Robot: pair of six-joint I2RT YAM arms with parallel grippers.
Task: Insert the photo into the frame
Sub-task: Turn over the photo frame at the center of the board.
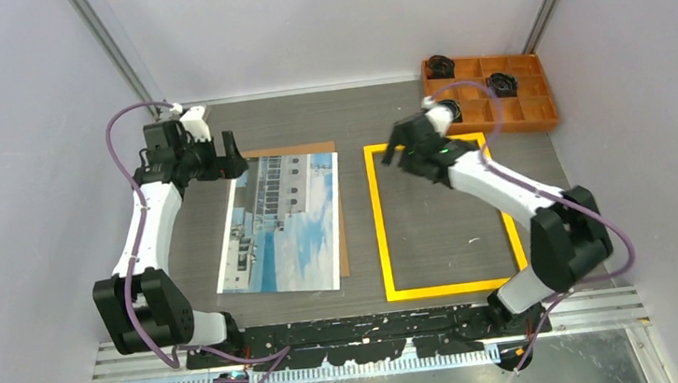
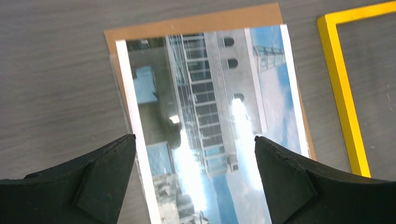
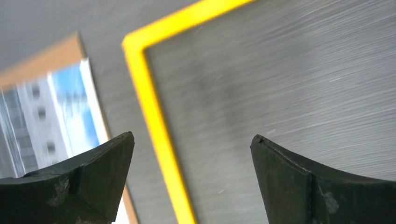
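Observation:
Bare table shows along both edges of the frame's side by the photo [image 1: 282, 220], so my right gripper moves back and down astride that side's middle [image 1: 379, 216] next.
The photo [image 1: 282, 220], a white building against blue sky, lies face up on the table left of centre, on a brown backing board [image 1: 289, 150]. The yellow frame [image 1: 381, 225] lies flat to its right, with bare table showing inside it. My left gripper [image 1: 233, 155] is open and empty above the photo's far end; the left wrist view shows the photo [image 2: 210, 116] between the open fingers [image 2: 194, 137]. My right gripper [image 1: 397, 153] is open and empty above the frame's far left corner. The right wrist view shows the yellow border [image 3: 154, 116] below that gripper [image 3: 192, 136].
An orange compartment tray [image 1: 547, 96] with small black parts [image 1: 501, 84] stands at the back right, just beyond the frame. Grey walls close in the table on the left, right and back. A clear sheet edge [image 2: 119, 93] shows along the photo's left side.

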